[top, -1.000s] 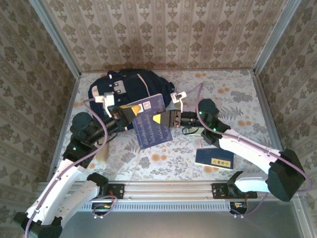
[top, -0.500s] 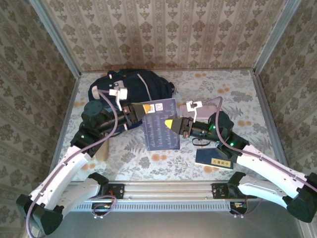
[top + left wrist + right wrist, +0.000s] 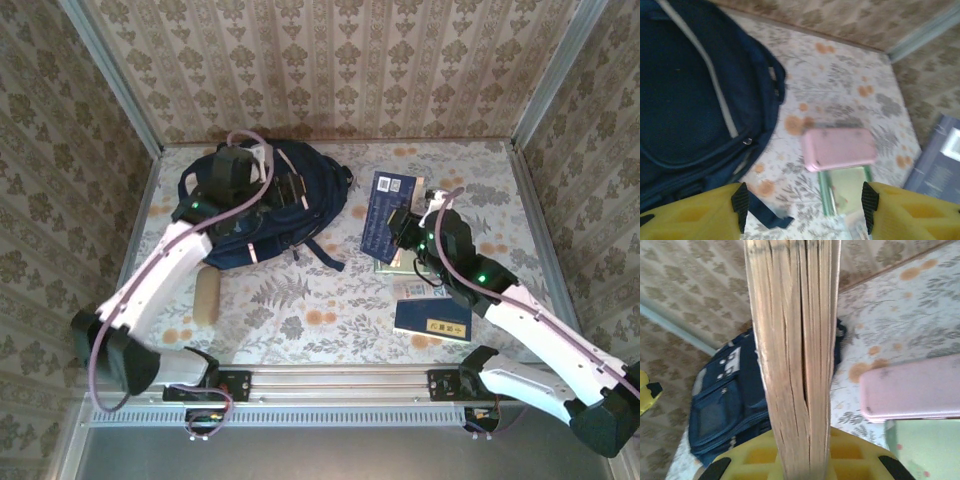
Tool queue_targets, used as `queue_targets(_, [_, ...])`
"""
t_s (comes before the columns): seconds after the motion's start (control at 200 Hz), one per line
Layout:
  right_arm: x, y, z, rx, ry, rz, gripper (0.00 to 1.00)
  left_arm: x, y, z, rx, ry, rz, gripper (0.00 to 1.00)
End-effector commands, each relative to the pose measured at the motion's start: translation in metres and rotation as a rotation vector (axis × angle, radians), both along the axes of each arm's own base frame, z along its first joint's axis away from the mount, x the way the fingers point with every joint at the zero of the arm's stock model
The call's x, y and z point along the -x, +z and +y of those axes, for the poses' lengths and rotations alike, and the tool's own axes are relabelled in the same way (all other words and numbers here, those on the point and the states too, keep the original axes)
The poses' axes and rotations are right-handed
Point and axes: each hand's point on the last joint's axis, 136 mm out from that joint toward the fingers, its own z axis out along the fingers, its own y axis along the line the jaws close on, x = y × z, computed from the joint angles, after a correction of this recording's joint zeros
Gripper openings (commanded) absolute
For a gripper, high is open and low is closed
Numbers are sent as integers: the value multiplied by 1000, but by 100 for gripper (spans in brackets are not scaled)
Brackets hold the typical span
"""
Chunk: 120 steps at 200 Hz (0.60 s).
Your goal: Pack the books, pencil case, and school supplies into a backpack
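Note:
My left gripper reaches outward next and lowers its open fingers astride the far part of the pale trim stripe (image 3: 287,162) (image 3: 699,47), since the stripe lies uncovered below and outward.
My right gripper (image 3: 402,226) is shut on the dark blue book (image 3: 388,214) and holds it upright over the table's right half. In the right wrist view the book's page edges (image 3: 795,355) rise from between the yellow jaws of the gripper (image 3: 800,462). The navy backpack (image 3: 250,215) lies at the back left, and my left gripper (image 3: 291,189) hovers open over its right side. In the left wrist view the fingers (image 3: 705,212) stand wide apart with nothing between them. The pink pencil case (image 3: 840,149) lies beside the green-and-white pad (image 3: 845,192). A navy book with a yellow label (image 3: 432,320) lies at the front right.
A tan oblong object (image 3: 205,295) lies on the table's left side beside the left arm. Patterned walls close in the back and both sides. A metal rail (image 3: 330,382) runs along the near edge. The backpack's strap (image 3: 325,252) trails onto the table's middle.
My left gripper has let go of the dark blue book, opened, and swung back over the backpack. The right gripper has carried the book away to the right on its own.

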Motion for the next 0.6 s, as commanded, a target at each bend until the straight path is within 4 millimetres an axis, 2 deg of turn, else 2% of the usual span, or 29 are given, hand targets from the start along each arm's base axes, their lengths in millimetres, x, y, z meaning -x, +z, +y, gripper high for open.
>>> queue_targets(0.0, [-14, 6, -17, 20, -92, -61, 0, -40, -15, 19, -11, 94, 67, 63])
queue_targets(0.15, [-24, -6, -18, 45, -74, -74, 0, -97, -48, 15, 92, 93, 141, 62])
queue_targets(0.315, [-34, -25, -23, 21, -80, -63, 0, -153, -68, 5, 148, 71, 167, 60])
queue_targets(0.455, [-38, -45, -25, -4, -76, 13, 0, -185, -84, -5, 189, 77, 178, 56])
queue_targets(0.595, [-40, -54, -21, -27, -57, 43, 0, -202, -111, -4, 185, 115, 238, 53])
